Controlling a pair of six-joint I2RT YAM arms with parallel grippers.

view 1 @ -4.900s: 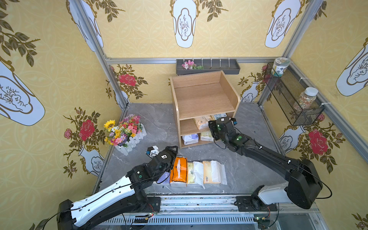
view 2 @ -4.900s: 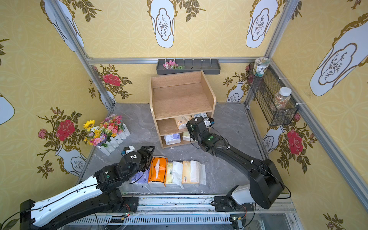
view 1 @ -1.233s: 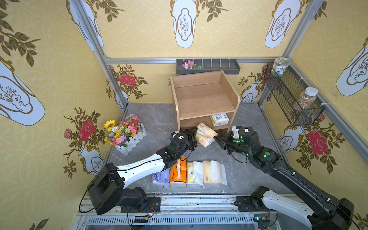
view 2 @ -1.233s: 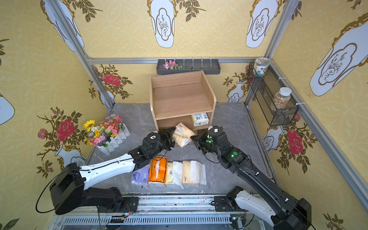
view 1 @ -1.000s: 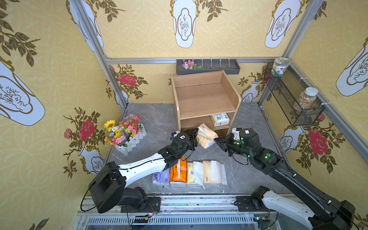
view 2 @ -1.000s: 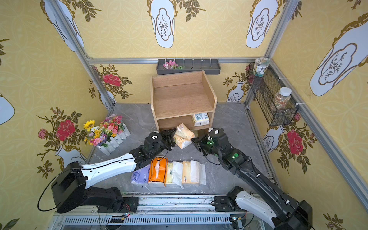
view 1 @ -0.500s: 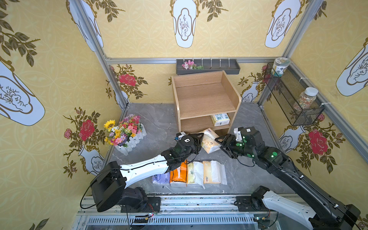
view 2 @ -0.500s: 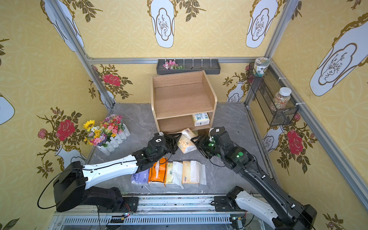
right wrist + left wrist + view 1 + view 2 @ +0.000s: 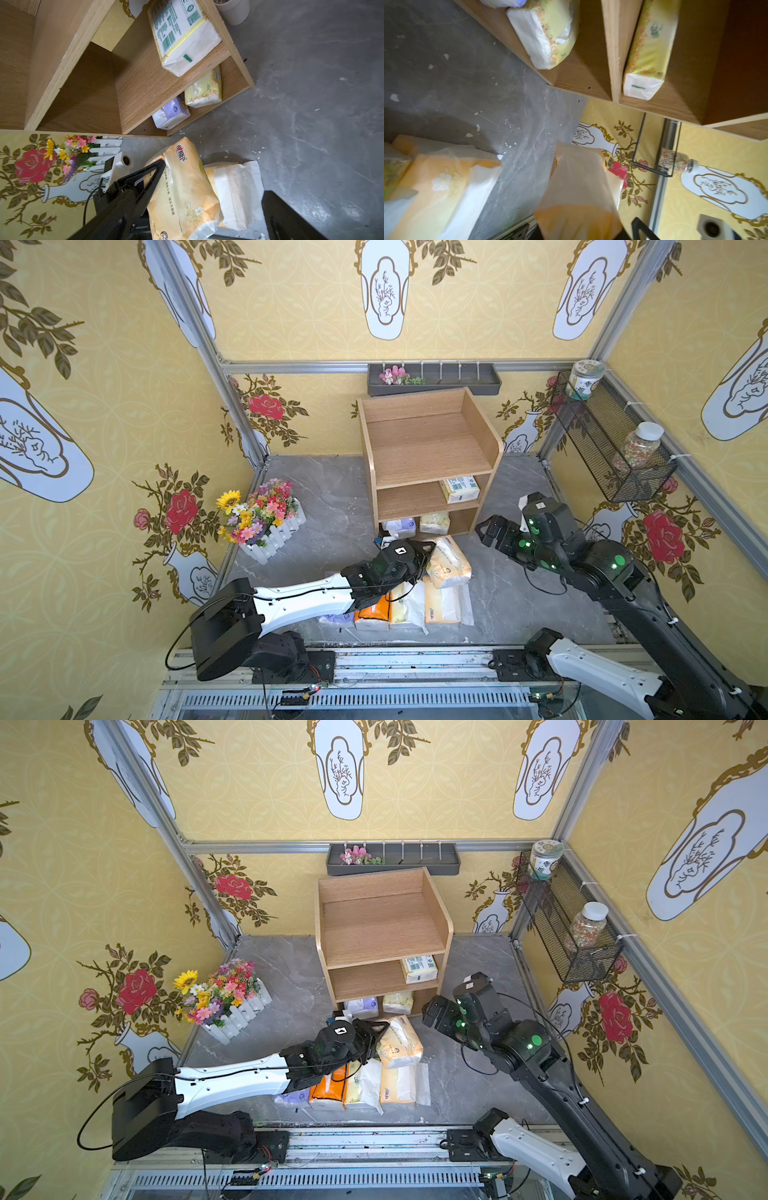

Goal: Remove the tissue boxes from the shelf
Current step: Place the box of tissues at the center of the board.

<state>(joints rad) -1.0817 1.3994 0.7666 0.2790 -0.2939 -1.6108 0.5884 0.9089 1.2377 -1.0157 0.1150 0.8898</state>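
The cream-orange tissue pack goes with my left gripper past the row's cream pack, back and down, next. It gets released there, as bare floor remains beside the cream pack.
My left gripper [image 9: 424, 560] is shut on a cream-orange tissue pack [image 9: 449, 564], [image 9: 187, 187], holding it tilted just above the floor in front of the shelf [image 9: 428, 443]. The right gripper [image 9: 484, 529] stands open and empty to the right of that pack, apart from it. On the middle tier lies a white, green-printed pack [image 9: 459, 489]. The bottom tier has a lavender pack [image 9: 172, 112] and a pale yellow one [image 9: 204, 91]. A row of packs lies on the floor near the front edge: lavender [image 9: 334, 619], orange [image 9: 372, 610], and cream [image 9: 442, 603].
A flower box with a white fence [image 9: 266, 514] stands at the left wall. A black wire basket [image 9: 611, 448] with two jars hangs on the right wall. A dark grey tray [image 9: 432, 379] is mounted behind the shelf, and a white pot [image 9: 234, 10] stands beside it.
The right gripper opened, let go of the cream-orange pack and drew back to the right. The left gripper closed on that pack and carried it forward over the floor row.
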